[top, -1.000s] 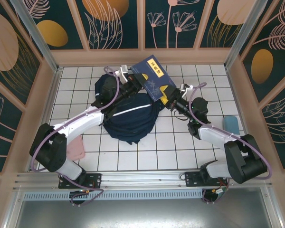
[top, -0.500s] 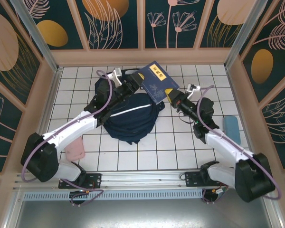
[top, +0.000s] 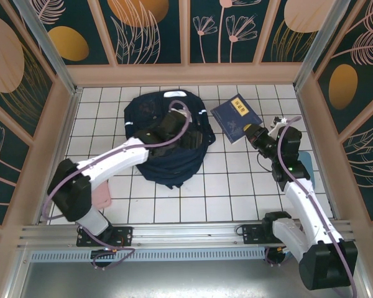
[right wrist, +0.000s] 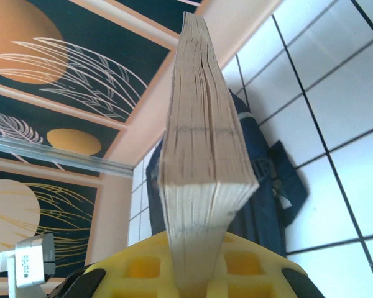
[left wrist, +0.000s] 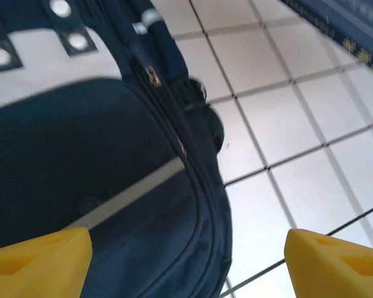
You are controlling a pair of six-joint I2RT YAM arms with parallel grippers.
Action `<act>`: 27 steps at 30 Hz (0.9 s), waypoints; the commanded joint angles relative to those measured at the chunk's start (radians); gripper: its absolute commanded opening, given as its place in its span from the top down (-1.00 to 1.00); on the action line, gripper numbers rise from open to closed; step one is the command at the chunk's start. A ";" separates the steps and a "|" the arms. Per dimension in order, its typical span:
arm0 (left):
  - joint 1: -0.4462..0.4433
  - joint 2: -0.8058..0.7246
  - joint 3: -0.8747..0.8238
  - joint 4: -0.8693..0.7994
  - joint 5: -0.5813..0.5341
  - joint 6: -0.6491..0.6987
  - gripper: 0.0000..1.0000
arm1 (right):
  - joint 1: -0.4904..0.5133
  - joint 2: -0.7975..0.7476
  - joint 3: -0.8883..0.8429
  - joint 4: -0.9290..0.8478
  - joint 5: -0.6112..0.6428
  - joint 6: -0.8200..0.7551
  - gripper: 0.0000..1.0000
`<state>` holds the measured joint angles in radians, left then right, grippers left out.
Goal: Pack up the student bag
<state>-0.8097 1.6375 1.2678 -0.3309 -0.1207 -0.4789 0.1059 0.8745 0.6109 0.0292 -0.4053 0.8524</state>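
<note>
The curved fold along the bag's zipper [top: 194,154] [left wrist: 186,248] is below my left gripper and runs between its fingers. My left gripper will next move down, open, onto the fold and close.
The student bag [top: 165,158] lies on the white tiles, dark navy with a thin white stripe [left wrist: 127,195]. My left gripper [top: 188,138] hovers over the bag's right side. It is open, its yellow fingertips [left wrist: 40,264] wide apart with nothing between them. A navy book with yellow lettering [top: 236,117] is to the right of the bag, and my right gripper [top: 252,132] is shut on its near corner. In the right wrist view the book's page edge [right wrist: 199,143] stands up from my right gripper [right wrist: 196,273], with the bag [right wrist: 261,205] behind it.
A pink object [top: 100,197] lies on the tiles near the left arm's base. A light blue object [top: 304,162] lies by the right wall. Wooden walls enclose the tiled floor on three sides.
My left gripper opened, let go of the book and drew back over the bag. My right gripper shut on the book and carried it right, off the bag.
</note>
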 commanded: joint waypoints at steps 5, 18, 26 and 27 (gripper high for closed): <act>-0.066 0.180 0.156 -0.276 -0.202 0.148 -0.56 | -0.021 -0.024 -0.048 -0.011 -0.050 -0.024 0.98; -0.071 0.346 0.272 -0.360 -0.378 0.227 0.04 | -0.027 -0.023 -0.066 -0.013 -0.056 -0.003 0.98; -0.072 0.245 0.254 -0.258 -0.447 0.237 0.80 | -0.027 -0.022 -0.088 -0.006 -0.089 -0.010 0.98; -0.072 0.228 0.246 -0.245 -0.461 0.237 0.84 | -0.026 -0.023 -0.099 0.009 -0.099 -0.005 0.98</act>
<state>-0.8978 1.9457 1.5173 -0.6277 -0.4721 -0.2356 0.0849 0.8730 0.5369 -0.0185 -0.4587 0.8440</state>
